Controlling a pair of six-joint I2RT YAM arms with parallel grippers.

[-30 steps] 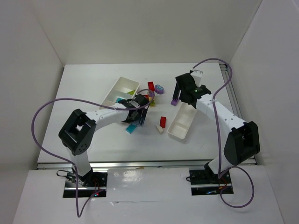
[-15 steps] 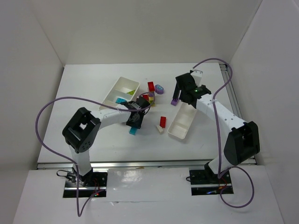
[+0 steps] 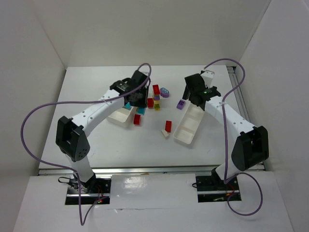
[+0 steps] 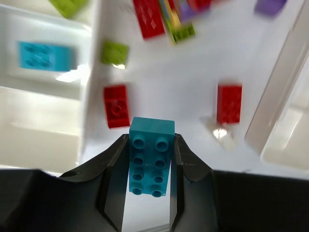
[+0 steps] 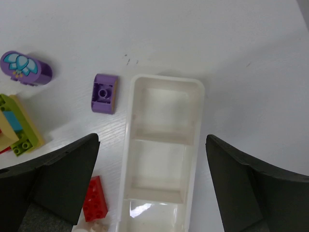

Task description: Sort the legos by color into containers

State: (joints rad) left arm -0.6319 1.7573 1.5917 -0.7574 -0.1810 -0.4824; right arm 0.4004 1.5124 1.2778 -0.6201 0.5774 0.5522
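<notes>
I will move my left gripper to the left in the overhead view, then lower it over the middle section of the larger container, because the other cyan lego (image 4: 41, 55) is there.
My left gripper (image 4: 151, 140) is shut on a cyan-blue lego (image 4: 151, 154), studs facing the wrist camera. From above, that gripper (image 3: 136, 98) hangs over the right edge of the larger container (image 3: 119, 117), the held lego (image 3: 141, 110) showing below it. Another cyan lego (image 4: 41, 55) and a lime one (image 4: 67, 5) lie inside this container (image 4: 29, 125). My right gripper (image 5: 152, 140) stands open above the smaller container (image 5: 193, 159), with a purple lego (image 5: 104, 93) to its left. The right gripper (image 3: 192, 100) sits at that container's (image 3: 179, 137) far end.
Loose on the table lie red legos (image 3: 137, 119) (image 3: 168, 126) (image 3: 156, 90), a lime lego (image 4: 114, 52), a small white piece (image 3: 165, 134), a purple oval piece (image 3: 165, 92) and a lime-yellow stack (image 5: 19, 130). White walls enclose the table.
The left gripper shut on the cyan lego at the table's front, lifted it and swung back toward the larger container. The right arm barely shifted.
</notes>
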